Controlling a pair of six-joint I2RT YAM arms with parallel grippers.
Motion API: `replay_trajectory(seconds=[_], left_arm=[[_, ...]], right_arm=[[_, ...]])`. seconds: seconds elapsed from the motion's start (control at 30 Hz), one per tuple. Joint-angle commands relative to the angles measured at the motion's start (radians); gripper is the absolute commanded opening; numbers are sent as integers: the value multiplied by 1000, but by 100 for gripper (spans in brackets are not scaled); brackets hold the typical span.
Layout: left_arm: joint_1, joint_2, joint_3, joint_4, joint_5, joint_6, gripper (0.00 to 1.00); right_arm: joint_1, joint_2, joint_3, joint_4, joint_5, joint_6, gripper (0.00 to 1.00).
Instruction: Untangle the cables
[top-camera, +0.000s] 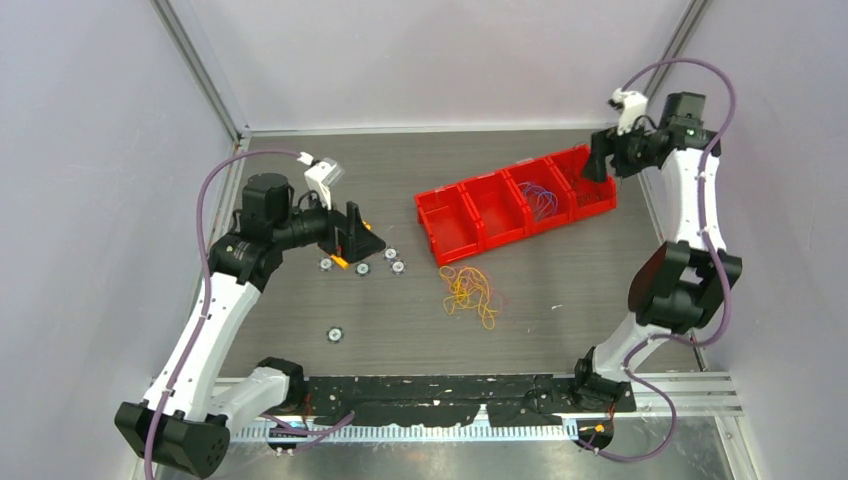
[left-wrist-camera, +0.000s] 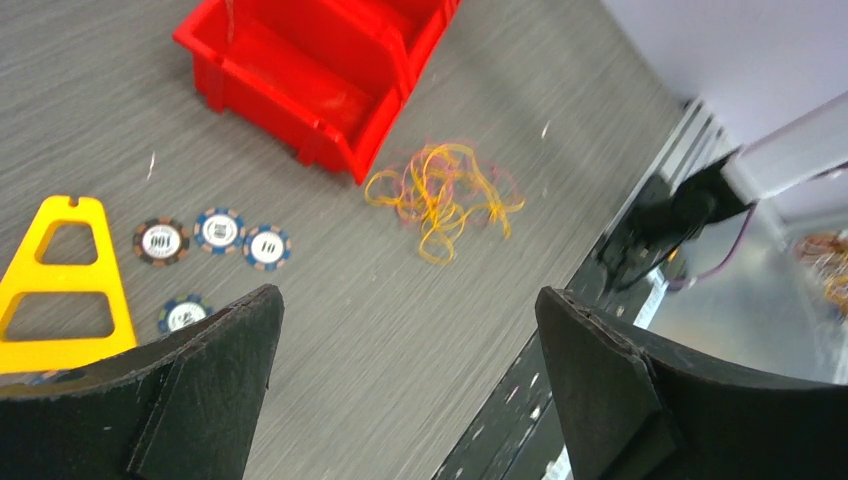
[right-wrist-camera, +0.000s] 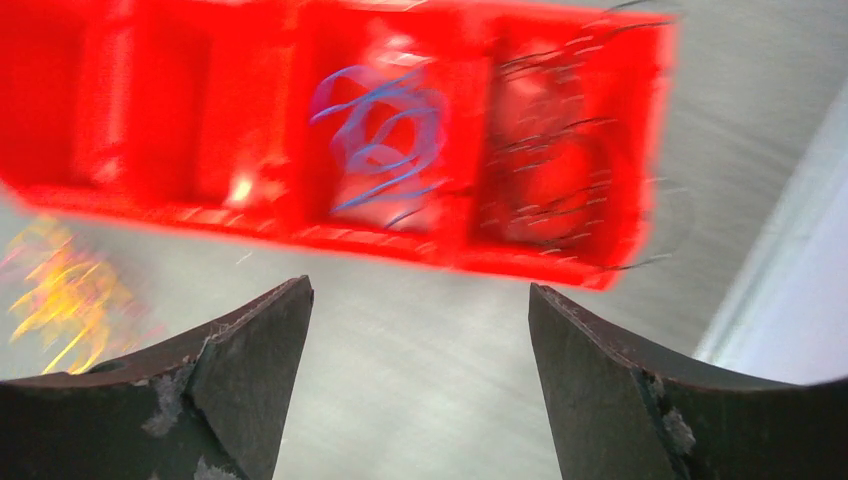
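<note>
My right gripper moves back along the bin next, then turns and goes down onto the tangle's bin-side edge (top-camera: 464, 275) (right-wrist-camera: 58, 256), since yellow cables lie mixed with pink ones.
A loose tangle of yellow-orange cables (top-camera: 470, 292) lies on the dark table in front of the red bin (top-camera: 452, 228); in the left wrist view the tangle (left-wrist-camera: 440, 190) sits just off the bin's corner (left-wrist-camera: 300, 70). Purple-blue cables (top-camera: 540, 200) (right-wrist-camera: 380, 140) lie in one compartment and thin black ones (right-wrist-camera: 560, 150) in the end compartment beside it. My left gripper (top-camera: 355, 240) (left-wrist-camera: 410, 295) hovers open to the left of the tangle, holding nothing. My right gripper (top-camera: 598, 165) (right-wrist-camera: 420, 290) hangs open and empty above the bin's right end.
Several poker chips (top-camera: 390, 254) (left-wrist-camera: 162, 241) and a yellow plastic frame (top-camera: 343, 262) (left-wrist-camera: 60, 280) lie under my left gripper. One more chip (top-camera: 334, 334) lies nearer the front. A black strip (top-camera: 460, 395) runs along the table's near edge.
</note>
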Motion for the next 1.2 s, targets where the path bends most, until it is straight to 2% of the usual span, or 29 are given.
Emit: replay_trajectory(seconds=[0.0,0.07,0.17,0.27,0.33,0.43,0.5,0.57,0.63,0.73,0.77,0.83,1.0,1.1,1.17], left_arm=[[3,-24,7,-130,27,213,100],[3,-52,-24,-108,14,214,100],[3,-86,-67,-75,11,227,99],[3,-110,-96,-50,-23,232,99],[3,-120,-100,-49,-43,224,100],[3,-149,-109,-40,-65,190,100],[3,-178,-131,0,-113,139,99],[4,-197,-136,-5,-130,156,100],[5,-205,-126,-36,-95,247,100],[3,-201,-117,-92,-70,327,100],[3,-196,-117,-103,-54,346,100],[0,-187,-124,-112,1,395,100],[-54,-198,-198,-4,43,478,99],[-109,-174,-213,75,64,507,91],[-152,-144,-203,108,79,543,81]], right_arm=[[176,-218,-197,-232,-55,-77,85],[309,-291,-318,-197,8,-50,85],[532,-352,-458,-58,119,1,85],[700,-323,-551,24,215,46,84],[753,-273,-572,76,247,68,82],[786,-173,-579,132,275,85,79],[799,-121,-580,150,268,95,75],[808,-80,-577,148,240,100,67],[810,-65,-576,136,198,101,51],[810,-98,-591,118,111,92,35],[810,-107,-595,111,63,88,21],[811,-148,-591,106,-2,87,7],[812,-337,-586,160,-147,109,6],[821,-420,-566,161,-192,117,5],[828,-444,-542,132,-220,106,5]])
